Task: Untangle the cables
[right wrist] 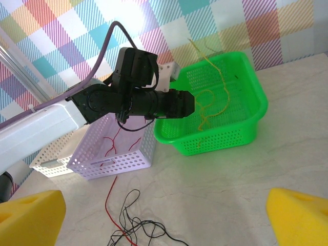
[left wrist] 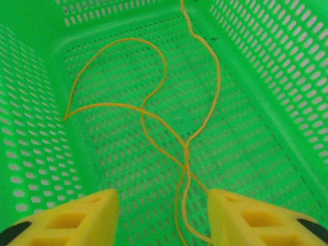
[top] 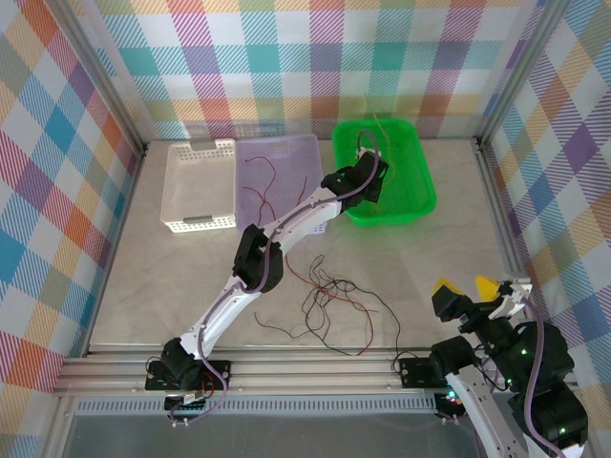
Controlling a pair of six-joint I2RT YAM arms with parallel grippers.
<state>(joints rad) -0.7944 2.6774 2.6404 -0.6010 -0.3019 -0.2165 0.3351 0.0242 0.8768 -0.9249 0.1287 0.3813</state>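
Note:
The tangle's black loops are below, on the side toward the lilac basket (top: 305, 143), so my right gripper will swing across the table and lower onto them next.
Orange-yellow cables (left wrist: 154, 115) lie looped on the floor of the green basket (left wrist: 287, 77); one runs up over its far wall. My left gripper (left wrist: 162, 197) hovers just above them, open, with two strands crossing between its yellow fingers (left wrist: 77, 218) and one touching the right finger. In the top view this gripper (top: 372, 176) reaches into the green basket (top: 420, 191). A tangle of black and red cables (top: 329, 301) lies on the table in front. Red cables (top: 265, 181) rest in the lilac basket (top: 305, 143). My right gripper (top: 468, 286) stands open at the front right, holding nothing.
A white basket (top: 196, 186) stands left of the lilac one. In the right wrist view the left arm (right wrist: 128, 100) stretches across the lilac basket (right wrist: 128, 159) to the green basket (right wrist: 241, 133), with the tangle (right wrist: 138, 225) on bare table below. Checked walls enclose the table.

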